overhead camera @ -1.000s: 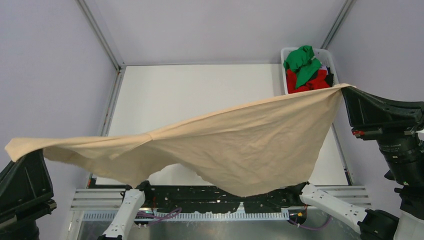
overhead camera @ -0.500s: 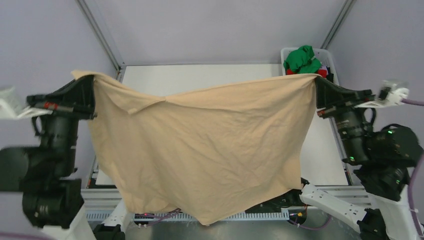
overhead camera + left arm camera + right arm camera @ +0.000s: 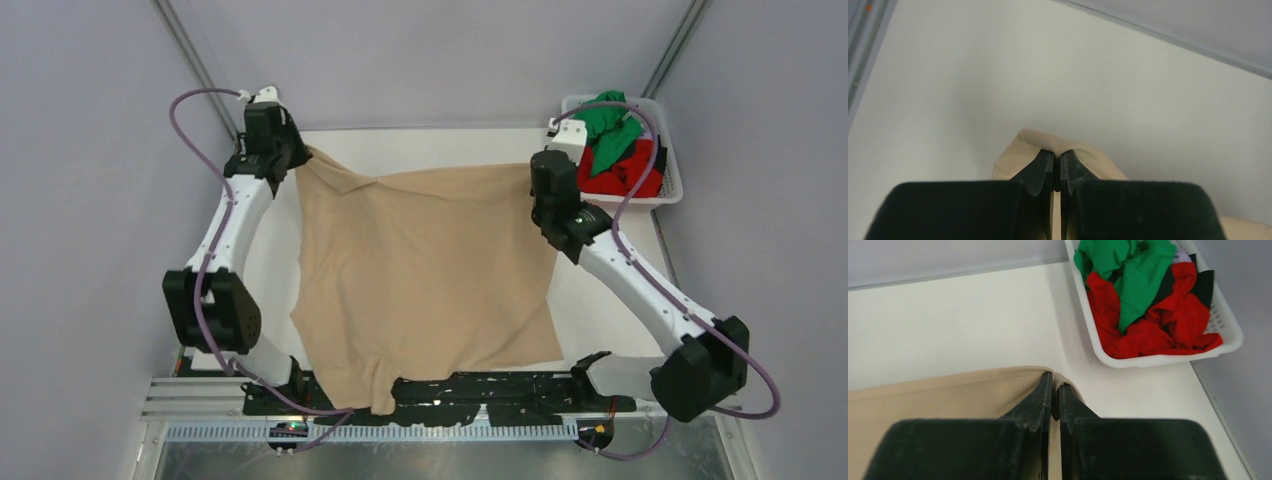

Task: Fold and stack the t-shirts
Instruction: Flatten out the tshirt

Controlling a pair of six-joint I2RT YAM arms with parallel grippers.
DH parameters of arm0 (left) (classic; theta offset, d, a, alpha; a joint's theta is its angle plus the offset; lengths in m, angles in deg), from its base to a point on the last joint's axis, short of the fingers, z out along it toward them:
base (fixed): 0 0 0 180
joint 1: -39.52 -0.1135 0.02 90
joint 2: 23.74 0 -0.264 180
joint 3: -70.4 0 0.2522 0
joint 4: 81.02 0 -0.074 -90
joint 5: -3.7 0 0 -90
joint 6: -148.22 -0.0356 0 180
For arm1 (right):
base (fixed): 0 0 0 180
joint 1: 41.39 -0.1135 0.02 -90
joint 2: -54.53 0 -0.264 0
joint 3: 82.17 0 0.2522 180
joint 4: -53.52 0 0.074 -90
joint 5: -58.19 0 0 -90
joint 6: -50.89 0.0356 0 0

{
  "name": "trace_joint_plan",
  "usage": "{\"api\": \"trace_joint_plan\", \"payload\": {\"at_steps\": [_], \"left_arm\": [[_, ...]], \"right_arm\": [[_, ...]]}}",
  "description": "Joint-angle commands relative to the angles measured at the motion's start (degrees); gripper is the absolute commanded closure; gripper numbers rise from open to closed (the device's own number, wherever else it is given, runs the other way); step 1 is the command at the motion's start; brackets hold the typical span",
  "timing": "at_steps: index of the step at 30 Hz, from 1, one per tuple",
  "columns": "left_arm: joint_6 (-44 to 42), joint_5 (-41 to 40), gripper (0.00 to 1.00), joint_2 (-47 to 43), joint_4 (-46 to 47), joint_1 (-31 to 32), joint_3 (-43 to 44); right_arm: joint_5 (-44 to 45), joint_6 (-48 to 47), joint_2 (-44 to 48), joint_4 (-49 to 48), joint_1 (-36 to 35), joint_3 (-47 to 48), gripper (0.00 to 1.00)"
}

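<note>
My left gripper needs to pull the t-shirt's far corner outward next, lower it and let go of it, because bare white table is outward and below and the t-shirt's near edge hangs over the front bar.
The beige-tan t-shirt (image 3: 425, 270) lies spread over the white table, its near edge hanging over the front rail. My left gripper (image 3: 298, 152) is shut on its far left corner; the pinched cloth (image 3: 1048, 142) shows at my closed jaws in the left wrist view. My right gripper (image 3: 536, 172) is shut on the far right corner, where beige cloth (image 3: 998, 385) folds over my jaws. The green t-shirt (image 3: 610, 120) and red t-shirt (image 3: 625, 172) lie crumpled in the basket; they also show in the right wrist view, green (image 3: 1128, 265) and red (image 3: 1158, 325).
The white lattice basket (image 3: 672, 175) stands at the far right corner of the table, also in the right wrist view (image 3: 1168, 359). Bare white table (image 3: 420, 150) lies beyond the shirt. Grey walls close in on the left, back and right.
Both arms swung from high near the camera down and forward to the table's far side, laying the beige shirt from hanging in the air to spread flat.
</note>
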Motion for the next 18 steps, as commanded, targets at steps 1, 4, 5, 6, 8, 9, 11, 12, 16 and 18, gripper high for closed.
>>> {"api": "trace_joint_plan", "payload": {"at_steps": [1, 4, 5, 6, 8, 9, 11, 12, 16, 18], "left_arm": [[-1.96, 0.41, 1.0, 13.15, 4.49, -0.21, 8.82], [-1.72, 2.39, 1.0, 25.38, -1.43, -0.23, 20.43], [-1.53, 3.02, 1.0, 29.48, -4.17, -0.18, 24.38], [-1.18, 3.33, 1.0, 33.35, -6.25, -0.21, 28.62], [-0.09, 3.88, 1.0, 39.94, -9.89, -0.15, 38.07], [0.45, 4.11, 1.0, 42.62, -11.03, -0.09, 41.66], [2.42, 3.7, 0.97, 47.41, -11.54, -0.03, 47.08], [3.5, 3.57, 0.91, 49.17, -10.56, -0.07, 48.67], [10.22, 3.43, 0.66, 53.2, -3.74, -0.01, 50.41], [12.89, 3.46, 0.18, 54.21, -2.19, -0.07, 51.75]], "right_arm": [[-7.87, 5.82, -8.89, -10.45, 4.66, 1.02, 0.95], [-10.75, 6.61, -18.34, -12.29, 7.61, 4.66, 0.94], [-12.18, 6.58, -20.12, -12.7, 8.08, 6.77, 0.94], [-12.81, 6.52, -23.75, -12.78, 9.02, 7.93, 0.94], [-14.56, 6.56, -29.14, -12.85, 10.09, 12.0, 0.92], [-15.0, 6.61, -30.87, -12.51, 10.37, 15.25, 0.92], [-14.36, 6.47, -36.12, -12.47, 11.07, 20.19, 0.91], [-13.77, 6.32, -39.73, -12.4, 11.61, 22.15, 0.91], [-11.25, 6.62, -51.09, -6.95, 13.6, 36.9, 0.85], [-11.28, 6.76, -55.43, -3.99, 14.32, 43.86, 0.68]]}}
